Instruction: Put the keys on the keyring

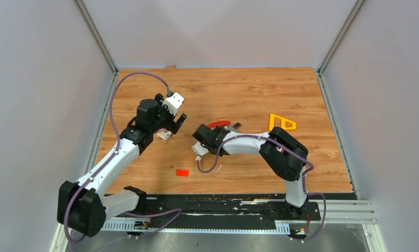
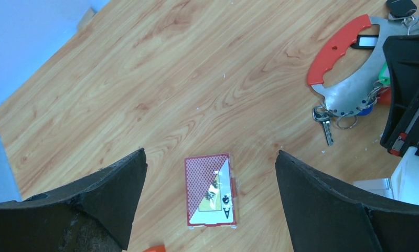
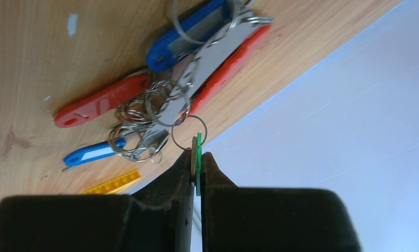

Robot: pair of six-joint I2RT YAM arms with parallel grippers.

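The green tag (image 3: 197, 146) goes down and back in my right gripper toward the tabletop beside the red tag for release next, since its wire ring meets the heap of keys.
The keyring (image 2: 335, 49) has a red curved strap and a grey metal strip (image 2: 352, 92); it lies on the wooden table, mid-table in the top view (image 1: 219, 124). Several keys hang from it: a bare key (image 2: 325, 125), blue tags (image 3: 187, 34) and a red tag (image 3: 99, 101). My right gripper (image 3: 197, 156) is shut on a green tag (image 3: 197, 146) whose wire ring (image 3: 189, 131) touches the bunch; it sits just left of the keyring in the top view (image 1: 216, 132). My left gripper (image 2: 210, 157) is open and empty above a pack of playing cards (image 2: 210, 190).
A small red block (image 1: 182, 172) lies near the front. A yellow toy brick triangle (image 1: 281, 123) lies right of the keyring. A black key fob (image 2: 401, 6) sits by the strap. Grey walls enclose the table on three sides.
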